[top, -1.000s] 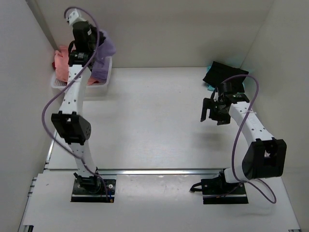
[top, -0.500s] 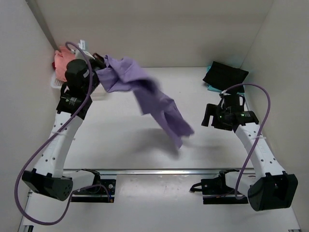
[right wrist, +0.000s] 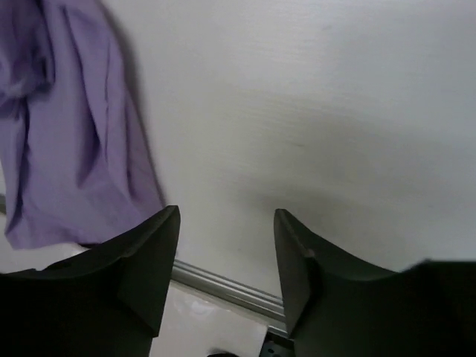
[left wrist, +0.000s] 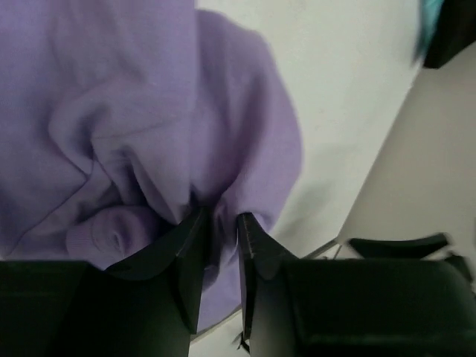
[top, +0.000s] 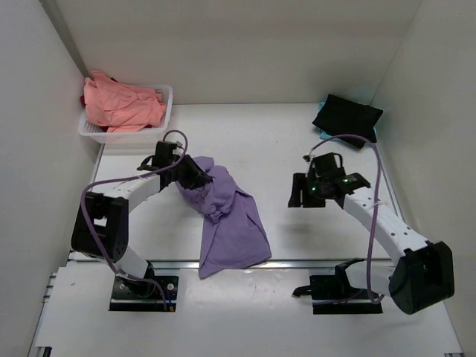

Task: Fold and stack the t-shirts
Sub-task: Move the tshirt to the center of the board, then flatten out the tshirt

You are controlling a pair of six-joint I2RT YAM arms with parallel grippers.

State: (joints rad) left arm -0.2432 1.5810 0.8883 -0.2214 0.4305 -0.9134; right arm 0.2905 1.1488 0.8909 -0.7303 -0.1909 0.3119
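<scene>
The cloth [left wrist: 149, 111] bunches midway along the t-shirt. My left gripper lifts back off the fold of cloth next, then lowers onto the t-shirt's edge beside that heap.
The lavender-purple t-shirt [top: 227, 216] lies crumpled on the table, stretching from the left-centre to the front edge. My left gripper [top: 195, 181] is low at its upper left end. In the left wrist view the jaws of that gripper [left wrist: 222, 223] stand a little apart, with a fold of the purple cloth [left wrist: 149, 111] still between them. My right gripper [top: 299, 195] hovers open and empty to the right of the shirt. The right wrist view shows bare table between its fingers [right wrist: 227, 219], with the shirt's hem [right wrist: 67, 149] to the left. A black t-shirt [top: 346, 115] lies folded on a teal one [top: 321, 134] at the back right.
A white lattice basket [top: 165, 104] at the back left holds salmon-pink t-shirts [top: 119, 104]. A metal rail [top: 312, 262] runs along the table's front edge, and the purple shirt's lower end overhangs it. White walls close in the left, back and right.
The left arm swung the purple shirt out of the basket and down onto the table, and its jaws have parted slightly. The right gripper moved left, lowered and narrowed somewhat.
</scene>
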